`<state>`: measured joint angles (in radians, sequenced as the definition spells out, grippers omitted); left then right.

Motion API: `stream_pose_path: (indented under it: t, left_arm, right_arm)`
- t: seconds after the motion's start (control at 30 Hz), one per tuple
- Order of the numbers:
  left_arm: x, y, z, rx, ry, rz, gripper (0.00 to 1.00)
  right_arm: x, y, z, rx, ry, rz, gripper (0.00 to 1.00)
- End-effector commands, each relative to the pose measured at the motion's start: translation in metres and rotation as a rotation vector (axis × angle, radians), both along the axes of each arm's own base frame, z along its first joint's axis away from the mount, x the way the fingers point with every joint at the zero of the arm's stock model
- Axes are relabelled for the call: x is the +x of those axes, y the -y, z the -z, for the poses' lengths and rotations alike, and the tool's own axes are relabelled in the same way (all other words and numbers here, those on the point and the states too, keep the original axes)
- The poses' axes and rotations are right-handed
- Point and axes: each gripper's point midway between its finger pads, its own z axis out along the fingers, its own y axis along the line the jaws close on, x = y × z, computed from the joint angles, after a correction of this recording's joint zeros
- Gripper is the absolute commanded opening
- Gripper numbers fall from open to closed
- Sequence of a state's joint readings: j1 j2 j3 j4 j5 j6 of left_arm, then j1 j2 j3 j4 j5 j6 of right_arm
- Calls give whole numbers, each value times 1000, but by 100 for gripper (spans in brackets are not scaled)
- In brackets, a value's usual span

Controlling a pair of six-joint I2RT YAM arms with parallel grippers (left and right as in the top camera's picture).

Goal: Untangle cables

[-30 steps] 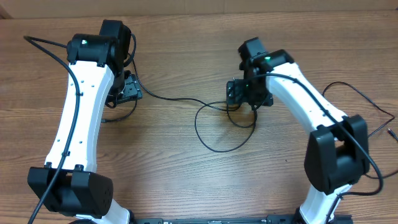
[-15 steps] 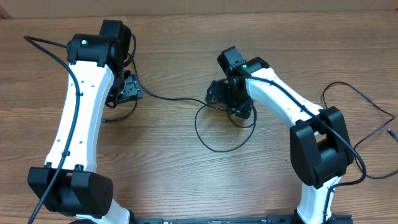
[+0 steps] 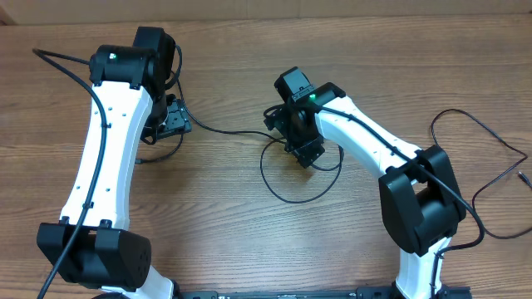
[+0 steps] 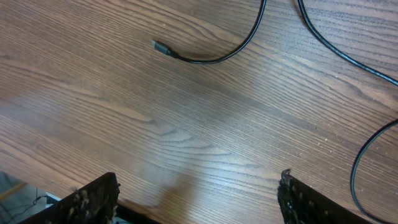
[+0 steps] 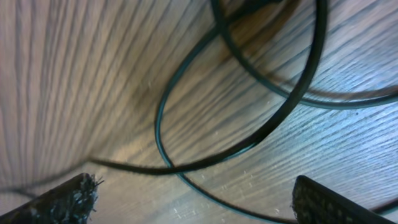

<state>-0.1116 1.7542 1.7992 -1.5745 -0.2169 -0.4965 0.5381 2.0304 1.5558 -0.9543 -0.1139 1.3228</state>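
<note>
I will move my right gripper down onto the black cable's uppermost strand (image 3: pixel 284 141) (image 5: pixel 216 159) at the loop's top and close it, because that strand already arches between its open fingers.
A thin black cable forms a loose loop (image 3: pixel 287 198) at the table's middle, and a strand (image 3: pixel 224 131) runs from it toward my left gripper (image 3: pixel 170 120). My right gripper (image 3: pixel 303 151) hovers over the loop's top, open. In the right wrist view, crossing cable strands (image 5: pixel 292 93) lie between and ahead of the open fingers (image 5: pixel 199 199), not gripped. In the left wrist view the fingers (image 4: pixel 199 202) are open and empty over bare wood. A plug end (image 4: pixel 158 46) and another strand (image 4: pixel 336 50) lie ahead of them. A second cable (image 3: pixel 490 137) lies at the far right.
The wooden table (image 3: pixel 208 216) carries only the cables. The far-right cable ends in a small plug (image 3: pixel 524 176) near the right edge. The white left arm (image 3: pixel 104 166) stretches along the left side.
My right arm has swung left and its gripper has moved from the loop's right side to over the loop's top. The left arm has not moved.
</note>
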Motion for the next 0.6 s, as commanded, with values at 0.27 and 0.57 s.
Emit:
stream_pose_path:
  t: [0.27,0.57]
  left_arm:
    - [-4,3,-6,-11,18,-6,81]
    - [-4,3,-6,-11,18,-5,81]
  right_arm:
    - [13,24,28,-162,24,93,83]
    - [18,28,26,-168,40,22,4]
